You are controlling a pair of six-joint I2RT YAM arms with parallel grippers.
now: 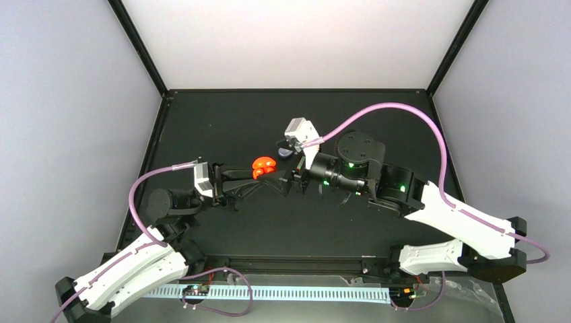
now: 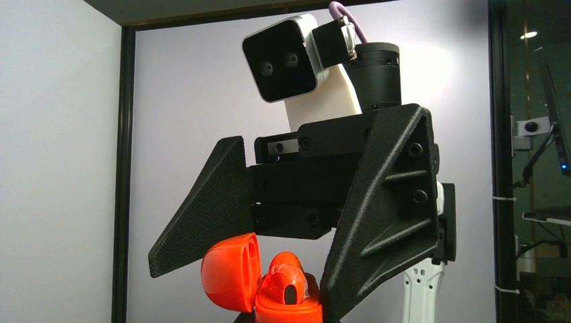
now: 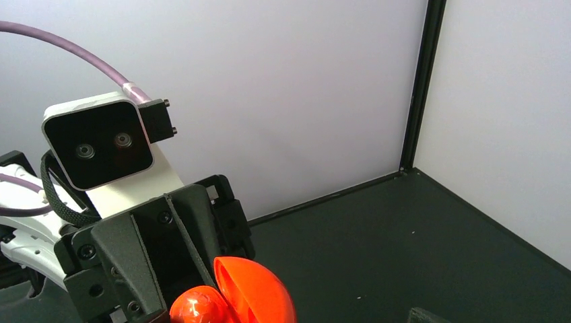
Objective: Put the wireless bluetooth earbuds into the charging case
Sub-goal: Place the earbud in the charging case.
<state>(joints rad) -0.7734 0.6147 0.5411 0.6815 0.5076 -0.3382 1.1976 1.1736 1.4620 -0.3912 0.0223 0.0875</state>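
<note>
An earbud already stands in the raised case, so I will tilt my left gripper downward, lower it to the tabletop near the purple object and let go of the case.
A red-orange charging case (image 1: 262, 167) is held above the table with its lid (image 2: 227, 272) hinged open. A red-orange earbud (image 2: 289, 277) stands up out of the case body. My left gripper (image 1: 267, 176) is shut on the case from the left. My right gripper (image 1: 288, 182) is open. In the left wrist view its two black fingers (image 2: 377, 222) straddle the lid and the earbud, and the right-hand finger is close against the earbud. The right wrist view shows the lid (image 3: 259, 289) and the earbud (image 3: 195, 306) from the other side. The other earbuds are out of view.
A small purple object (image 1: 285, 152) lies on the black table (image 1: 377, 121) just in front of the right wrist camera, partly hidden. Light walls enclose the table on three sides. The arm bases stand at the near edge.
</note>
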